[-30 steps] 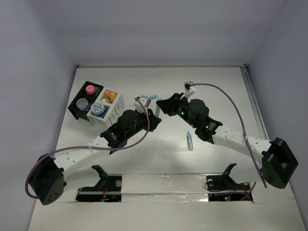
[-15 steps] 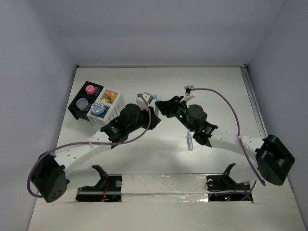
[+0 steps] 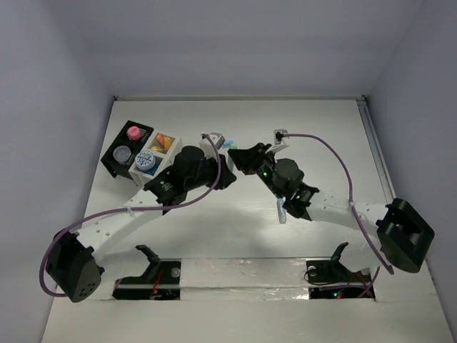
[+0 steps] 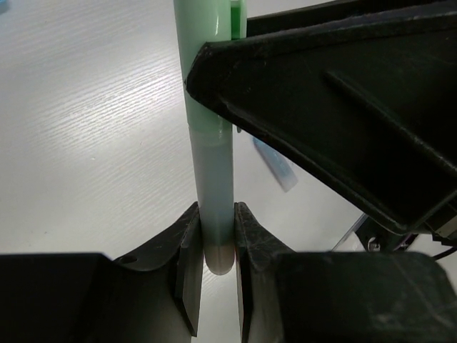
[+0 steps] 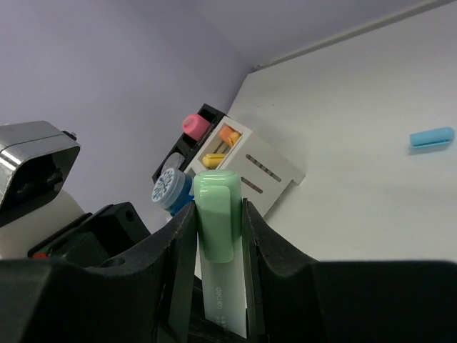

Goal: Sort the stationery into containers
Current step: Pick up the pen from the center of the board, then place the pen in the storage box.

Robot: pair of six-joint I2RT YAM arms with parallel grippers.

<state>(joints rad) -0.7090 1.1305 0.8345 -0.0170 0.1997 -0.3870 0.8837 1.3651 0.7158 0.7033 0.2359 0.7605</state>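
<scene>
My right gripper moves to the left in the top view next, then down to release the green stick (image 4: 210, 136) among orange and yellow sticks.
A pale green stick (image 4: 210, 136) is gripped at both ends. My left gripper (image 4: 213, 239) is shut on its rounded base. My right gripper (image 5: 219, 221) is shut on its capped end (image 5: 216, 207). In the top view the two grippers meet mid-table, left gripper (image 3: 227, 174), right gripper (image 3: 240, 161), and hide the stick. The black tray (image 3: 111, 158) holds a pink piece (image 3: 133, 132) and a grey-lidded tub (image 3: 123, 153). The white box (image 3: 171, 158) holds a blue-lidded tub (image 3: 146, 161) and orange and yellow sticks (image 3: 163, 141).
A blue stick (image 3: 230, 145) lies just beyond the grippers, and shows as the blue stick (image 5: 431, 137) in the right wrist view. Another blue stick (image 3: 282, 211) lies partly under the right arm. Walls close the table on the left, back and right.
The right arm has shifted left and the left wrist has moved up and left, so the grippers stand closer together. Both stay shut.
</scene>
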